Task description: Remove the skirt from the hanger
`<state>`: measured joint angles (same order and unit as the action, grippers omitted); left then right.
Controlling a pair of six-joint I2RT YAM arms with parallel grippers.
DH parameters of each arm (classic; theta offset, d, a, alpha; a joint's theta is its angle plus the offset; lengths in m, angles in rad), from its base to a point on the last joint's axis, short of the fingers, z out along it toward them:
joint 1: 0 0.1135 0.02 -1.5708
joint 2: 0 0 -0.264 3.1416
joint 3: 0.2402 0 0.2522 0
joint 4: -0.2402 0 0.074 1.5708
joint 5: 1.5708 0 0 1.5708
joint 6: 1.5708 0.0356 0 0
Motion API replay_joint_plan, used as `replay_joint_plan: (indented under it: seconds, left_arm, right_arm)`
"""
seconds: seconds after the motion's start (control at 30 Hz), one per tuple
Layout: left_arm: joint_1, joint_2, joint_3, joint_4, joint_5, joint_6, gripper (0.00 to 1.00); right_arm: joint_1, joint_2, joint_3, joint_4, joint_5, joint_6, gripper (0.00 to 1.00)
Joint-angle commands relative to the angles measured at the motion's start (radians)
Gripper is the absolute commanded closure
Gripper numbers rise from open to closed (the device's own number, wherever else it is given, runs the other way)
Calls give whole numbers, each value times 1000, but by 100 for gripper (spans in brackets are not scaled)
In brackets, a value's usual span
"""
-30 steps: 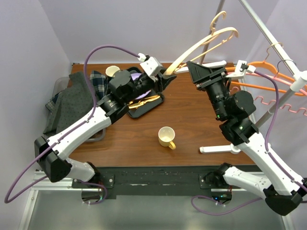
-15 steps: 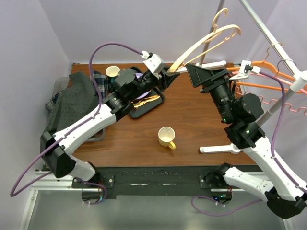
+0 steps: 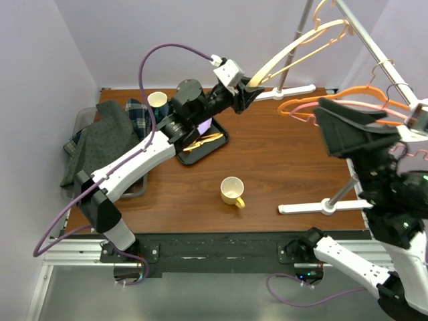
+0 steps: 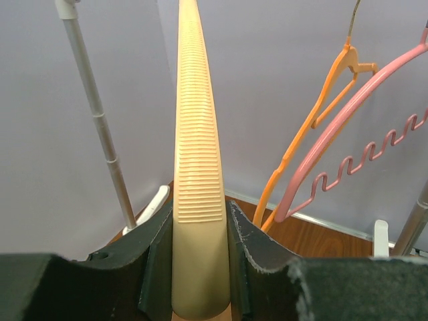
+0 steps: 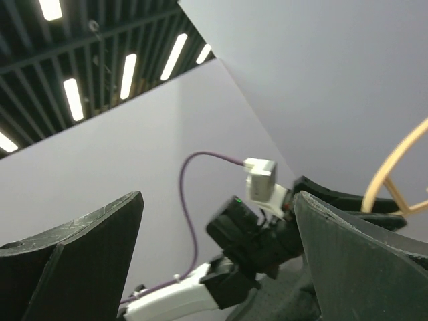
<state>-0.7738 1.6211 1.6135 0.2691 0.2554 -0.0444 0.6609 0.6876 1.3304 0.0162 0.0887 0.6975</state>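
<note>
My left gripper moves to the right in the top view next, toward the rack's top bar, and releases the cream hanger (image 3: 294, 50), since it is already bare.
A cream plastic hanger (image 3: 294, 50) slants up toward the rack's top bar, and nothing hangs on it. My left gripper (image 3: 251, 90) is shut on its lower tip, and the left wrist view shows the ribbed hanger (image 4: 197, 134) pinched between both pads of that gripper (image 4: 200, 221). The skirt (image 3: 100, 144), a dark grey speckled cloth, lies draped over the bin at the table's left edge, apart from the hanger. My right gripper (image 3: 326, 130) is raised high on the right with its jaws wide open. Nothing sits in that gripper (image 5: 217, 200); it faces the left arm.
Orange and pink hangers (image 3: 348, 100) hang on the metal rack, whose white base (image 3: 314, 207) rests on the table's right side. A yellow mug (image 3: 232, 191) stands near the middle. A black tray (image 3: 217, 142), a paper cup (image 3: 157, 100) and a plaid cloth (image 3: 137, 114) sit at the back left.
My left gripper has carried the cream hanger up and to the right. The right gripper, wide open, has risen toward the right.
</note>
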Motion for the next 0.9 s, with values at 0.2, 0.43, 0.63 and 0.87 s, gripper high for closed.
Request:
replay_joint_plan:
  seconds: [0.2,0.43,0.63,0.87]
  left_arm:
    - [1,203,273,47,84,-75,100]
    - [1,322,402,21,88,-101,100]
    - [1,405,482,-16,53,-81,100]
    - [1,459,514,-27,58,-95,97]
  right_arm:
    - [3,-108,76,-51,46,-62,1]
    - [2,-131,66,-58,65,-56,1]
    - [2,-120,64,-62,57,-53,1]
    - [2,-94,75,-93,46,-69,1]
